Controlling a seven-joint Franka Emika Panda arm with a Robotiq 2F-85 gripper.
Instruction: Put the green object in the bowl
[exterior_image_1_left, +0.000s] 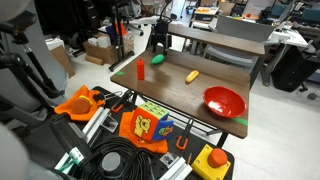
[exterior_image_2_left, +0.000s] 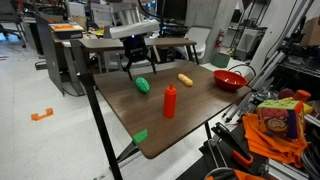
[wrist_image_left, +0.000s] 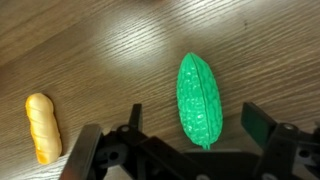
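My gripper should go down next, with one finger on each side of the green object's middle (exterior_image_2_left: 142, 85) (wrist_image_left: 200, 104). It lies below, between my open fingers.
The green object (wrist_image_left: 200, 98) is a bright green bumpy lump lying on the wooden table; it also shows in both exterior views (exterior_image_1_left: 158, 61) (exterior_image_2_left: 143, 85). My gripper (wrist_image_left: 195, 124) is open and hangs just above it, one finger on each side, not touching it. The gripper also shows in both exterior views (exterior_image_1_left: 157, 45) (exterior_image_2_left: 138, 63). The glossy red bowl (exterior_image_1_left: 224, 102) (exterior_image_2_left: 230, 80) stands empty near the far end of the table, well away from the gripper.
A yellow elongated object (wrist_image_left: 42, 128) (exterior_image_1_left: 192, 75) (exterior_image_2_left: 185, 80) lies between the green object and the bowl. An orange-red upright cylinder (exterior_image_1_left: 141, 69) (exterior_image_2_left: 170, 101) stands close to the green object. Bins, cables and tools crowd the space beside the table (exterior_image_1_left: 140, 128).
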